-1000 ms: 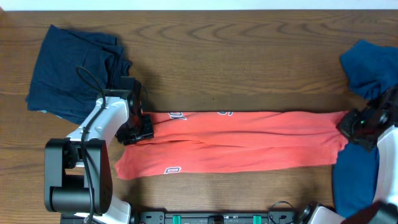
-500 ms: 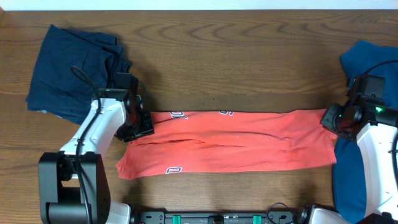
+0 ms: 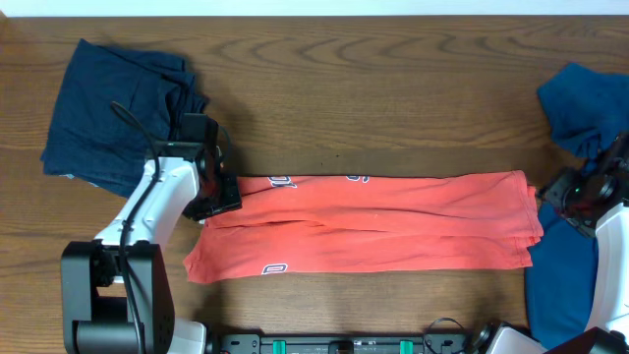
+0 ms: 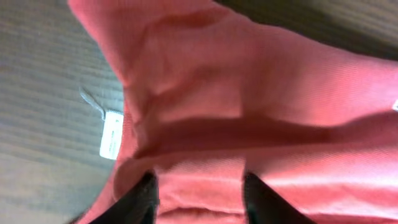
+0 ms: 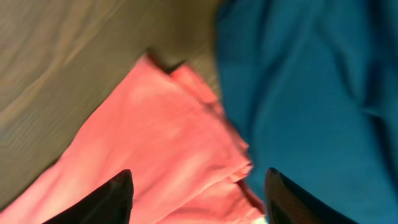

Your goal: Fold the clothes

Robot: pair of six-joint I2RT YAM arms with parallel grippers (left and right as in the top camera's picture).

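Note:
The folded red garment's end edge (image 3: 537, 232) (image 5: 240, 164) is still unheld and lies below my right gripper, to its left in the overhead view. My right gripper should lower its fingers across onto that edge next.
A red garment (image 3: 383, 221), folded into a long strip, lies flat across the middle of the table. My left gripper (image 3: 221, 202) sits on its left end. In the left wrist view the left gripper (image 4: 200, 186) is shut on a bunched fold of the red garment (image 4: 249, 93), beside a white label (image 4: 112, 134). My right gripper (image 3: 568, 194) stands open just off the strip's right end and holds nothing. In the right wrist view the right gripper (image 5: 200, 186) hovers wide open over the red garment's corner (image 5: 155, 137).
A dark navy garment (image 3: 113, 113) lies crumpled at the back left, behind the left arm. A blue cloth (image 3: 580, 108) is heaped at the back right, and more of it (image 3: 555, 285) runs down the right edge under the right arm. The blue cloth (image 5: 311, 81) touches the red corner.
My right gripper has opened and let go of the red garment's right end, which now lies flat, and has drawn back to the right. The left gripper has barely moved.

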